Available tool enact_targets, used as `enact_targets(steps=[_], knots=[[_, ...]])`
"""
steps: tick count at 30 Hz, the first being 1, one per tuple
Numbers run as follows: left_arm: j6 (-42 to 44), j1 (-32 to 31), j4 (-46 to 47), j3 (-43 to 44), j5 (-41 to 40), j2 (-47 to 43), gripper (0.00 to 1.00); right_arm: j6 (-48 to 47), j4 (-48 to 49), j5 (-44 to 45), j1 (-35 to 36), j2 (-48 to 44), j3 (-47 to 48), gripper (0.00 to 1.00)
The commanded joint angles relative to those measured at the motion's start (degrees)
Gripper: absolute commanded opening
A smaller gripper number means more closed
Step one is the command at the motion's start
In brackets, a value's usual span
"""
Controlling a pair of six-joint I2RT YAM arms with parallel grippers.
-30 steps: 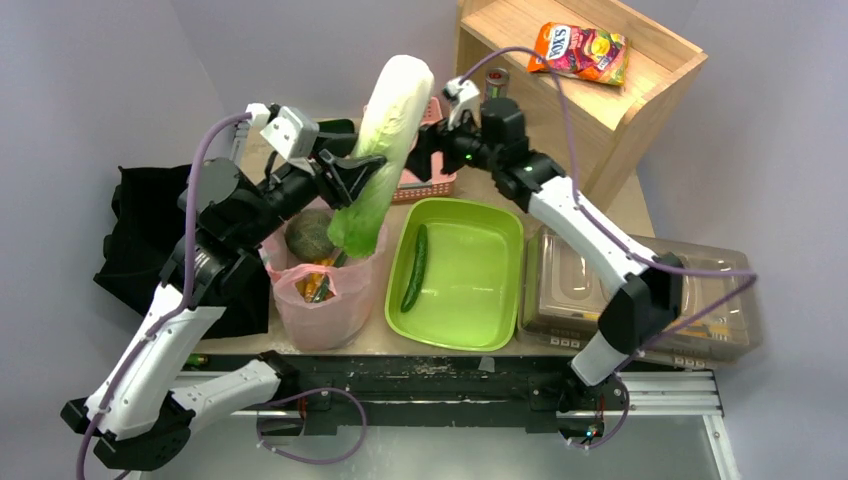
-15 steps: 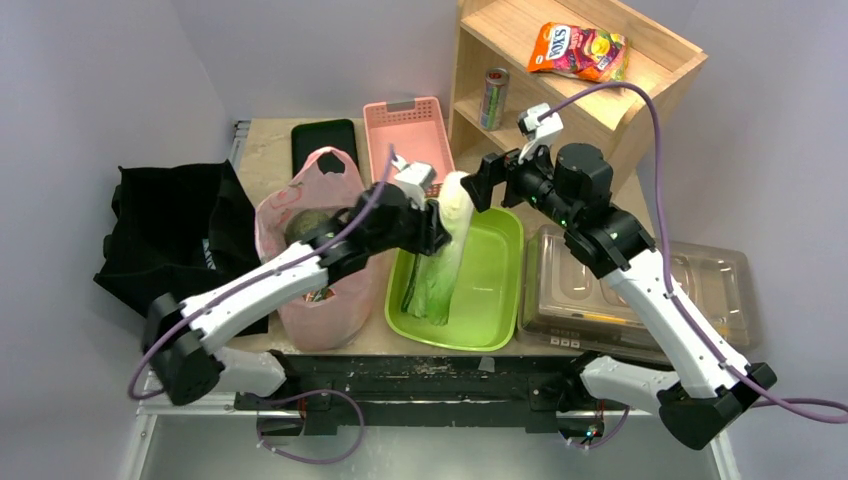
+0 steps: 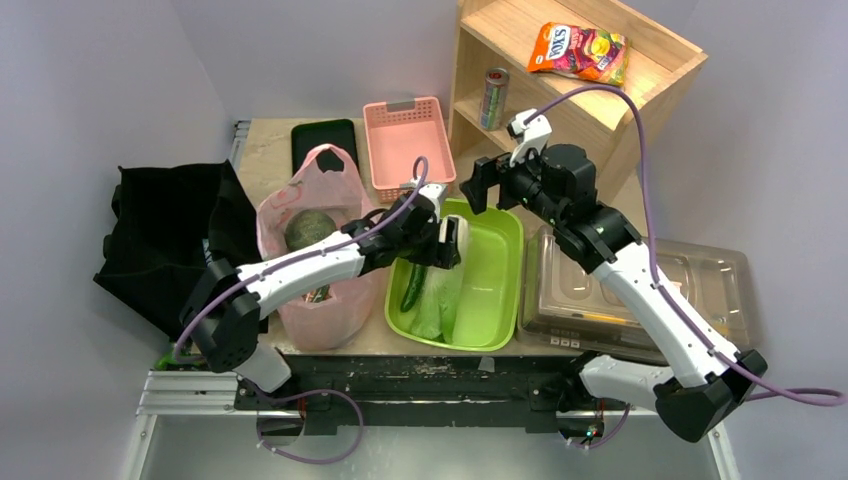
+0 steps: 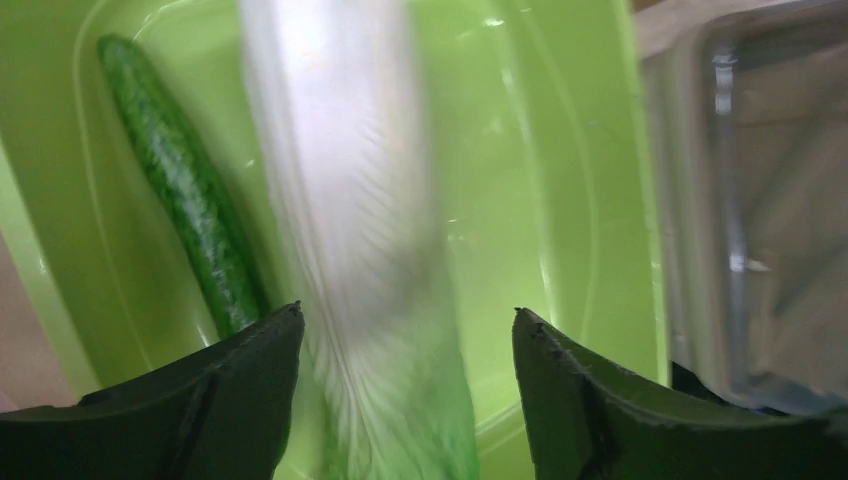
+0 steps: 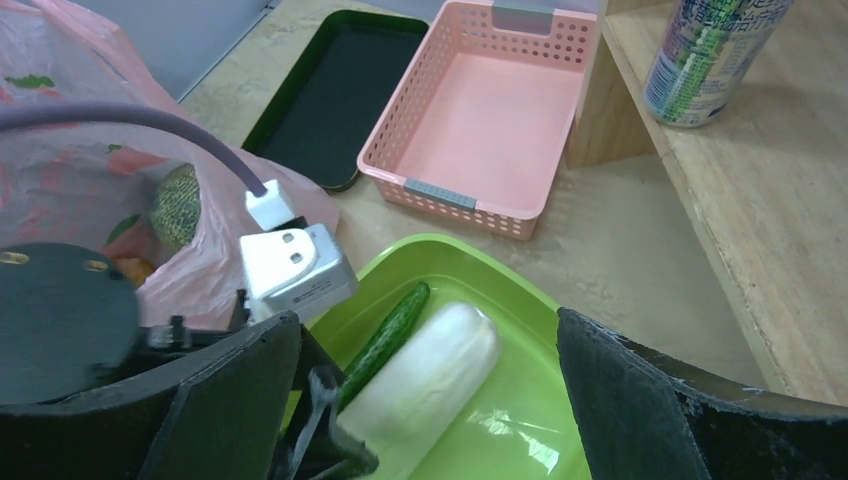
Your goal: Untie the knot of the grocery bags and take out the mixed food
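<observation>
My right gripper swings past the tub's far end toward the bag next, then goes down onto its right rim, beside the tub.
The pink grocery bag (image 3: 318, 300) stands open at the left, one loop handle (image 3: 331, 160) upright. No knot shows. A dark green round fruit (image 3: 306, 230) and orange items lie inside. The napa cabbage (image 3: 440, 292) and the cucumber (image 3: 412, 285) lie side by side in the green tub (image 3: 500, 270). My left gripper (image 3: 450, 245) is open just above the cabbage (image 4: 350, 220), one jaw on each side of it, with the cucumber (image 4: 185, 200) to its left. My right gripper (image 3: 478, 185) is open and empty, above the tub's far end and the cabbage (image 5: 440, 370).
A pink basket (image 3: 405, 130) and a black tray (image 3: 322, 140) lie behind the bag and tub. A striped can (image 3: 493, 95) stands in the wooden shelf (image 3: 600, 110), with a snack packet (image 3: 580, 50) on top. A clear lidded box (image 3: 640, 290) is right of the tub and a black cloth (image 3: 165, 230) is at the left.
My left gripper carried the cabbage from above the bag over to the green tub, laid it beside the cucumber and opened. My right arm moved to the right and toward the front.
</observation>
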Motion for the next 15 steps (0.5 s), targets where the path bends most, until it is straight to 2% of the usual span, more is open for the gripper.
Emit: enact_targets(steps=[1,2,3,6,9,12,15], knots=[[4.78,-0.11,1.12,8.41,6.17,-8.79,0.90,-1.77,4.61,-0.24,0.22,1.74,2.45,0.98],[7.69,-0.11,-0.02,10.19,6.91,-11.81,0.96,-1.79,5.30,-1.03,0.22,2.38,2.87,0.98],[10.36,-0.04,-1.83,11.98,7.48,-14.02,0.97,-1.98,5.84,-1.74,0.22,3.57,3.53,0.98],[19.96,2.03,-8.93,16.20,11.38,-23.28,0.95,-3.28,5.88,-2.95,0.21,7.34,7.06,0.98],[30.27,10.30,-11.75,16.02,17.82,-34.05,0.85,-5.27,3.83,-7.95,0.22,12.41,10.97,0.97],[44.69,19.17,-25.15,19.12,17.18,-36.62,0.72,-5.92,2.99,-14.24,0.42,18.03,14.39,0.96],[53.20,26.23,-29.72,15.54,15.79,-38.75,0.53,-4.71,3.55,-17.71,1.90,24.47,19.22,0.95]])
